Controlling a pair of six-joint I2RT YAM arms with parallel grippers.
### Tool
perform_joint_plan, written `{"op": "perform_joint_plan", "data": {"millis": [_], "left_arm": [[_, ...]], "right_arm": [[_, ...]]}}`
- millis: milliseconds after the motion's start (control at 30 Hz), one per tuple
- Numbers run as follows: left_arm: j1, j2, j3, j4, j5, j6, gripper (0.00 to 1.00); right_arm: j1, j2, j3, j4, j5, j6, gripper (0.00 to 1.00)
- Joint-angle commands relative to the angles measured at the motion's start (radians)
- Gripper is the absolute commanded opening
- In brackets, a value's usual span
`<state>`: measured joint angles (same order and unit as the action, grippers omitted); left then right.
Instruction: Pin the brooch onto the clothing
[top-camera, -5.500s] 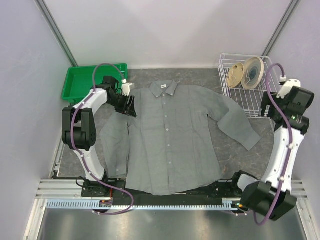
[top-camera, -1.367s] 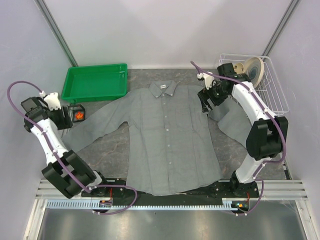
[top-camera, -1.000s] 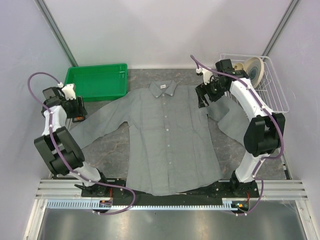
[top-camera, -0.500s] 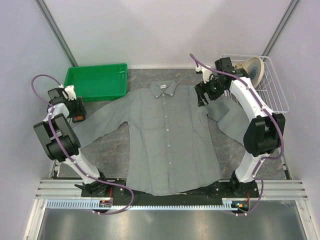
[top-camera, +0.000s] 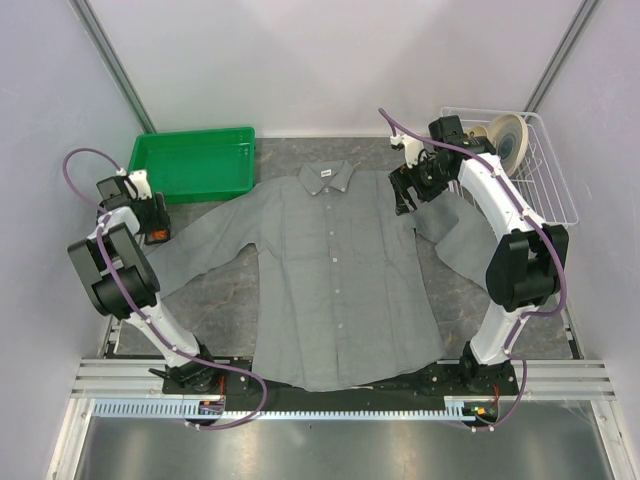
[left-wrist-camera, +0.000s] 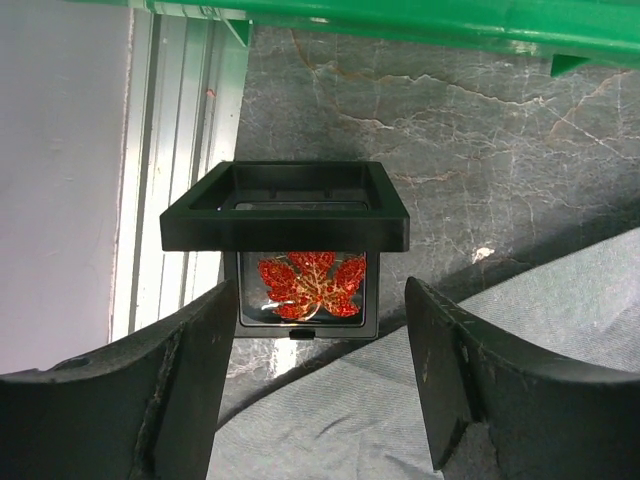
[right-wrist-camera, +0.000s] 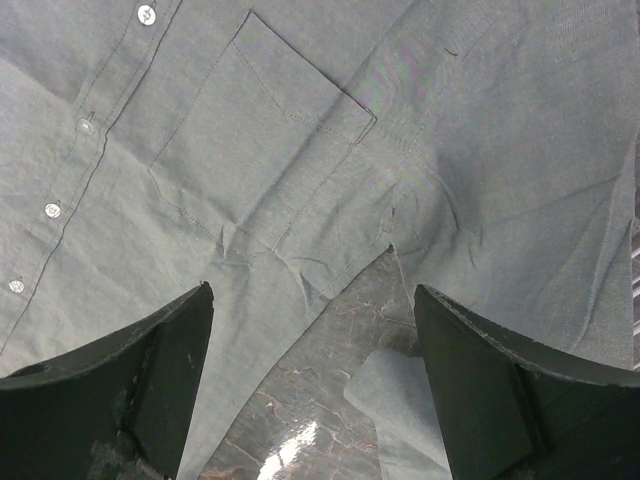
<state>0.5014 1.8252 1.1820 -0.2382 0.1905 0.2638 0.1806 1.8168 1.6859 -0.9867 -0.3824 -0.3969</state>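
I will lower my left gripper toward the open black box and close it on the red brooch, because the brooch is already lined up between the open fingers.
The grey shirt (top-camera: 340, 270) lies flat on the table, collar at the back, sleeves spread. The brooch (left-wrist-camera: 310, 283), a red maple-leaf pin, sits in a small open black box (left-wrist-camera: 285, 205) on the table just beyond the shirt's left sleeve cuff (left-wrist-camera: 420, 400); in the top view it shows as an orange spot (top-camera: 157, 236). My left gripper (left-wrist-camera: 315, 385) is open above the cuff, right in front of the box (top-camera: 150, 222). My right gripper (right-wrist-camera: 310, 385) is open above the shirt's right armpit, near the chest pocket (right-wrist-camera: 260, 140), and it also shows in the top view (top-camera: 405, 195).
A green tray (top-camera: 190, 164) stands at the back left, its rim showing in the left wrist view (left-wrist-camera: 400, 20). A white wire basket (top-camera: 520, 170) holding plates stands at the back right. A metal rail (left-wrist-camera: 180, 180) runs along the table's left edge.
My left arm swung from the shirt's left shoulder out to the table's left edge, then settled at the box. My right arm moved from the far right to above the shirt's right shoulder.
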Motion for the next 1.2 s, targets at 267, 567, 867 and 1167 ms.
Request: {"op": "perform_joint_plan", "data": {"millis": [267, 567, 867, 1167], "left_arm": [[-0.015, 0.054, -0.007, 0.073, -0.029, -0.008, 0.76], [-0.02, 0.085, -0.002, 0.091, -0.029, -0.009, 0.71], [-0.034, 0.075, -0.005, 0.1, -0.039, -0.008, 0.57], [-0.037, 0.056, -0.012, 0.1, -0.056, -0.005, 0.53]], "right_arm": [[0.002, 0.007, 0.049, -0.01, 0.01, -0.019, 0.89], [0.002, 0.003, 0.046, -0.02, 0.016, -0.023, 0.89], [0.003, 0.001, 0.046, -0.021, 0.02, -0.022, 0.89], [0.002, 0.006, 0.051, -0.018, 0.02, -0.016, 0.89]]}}
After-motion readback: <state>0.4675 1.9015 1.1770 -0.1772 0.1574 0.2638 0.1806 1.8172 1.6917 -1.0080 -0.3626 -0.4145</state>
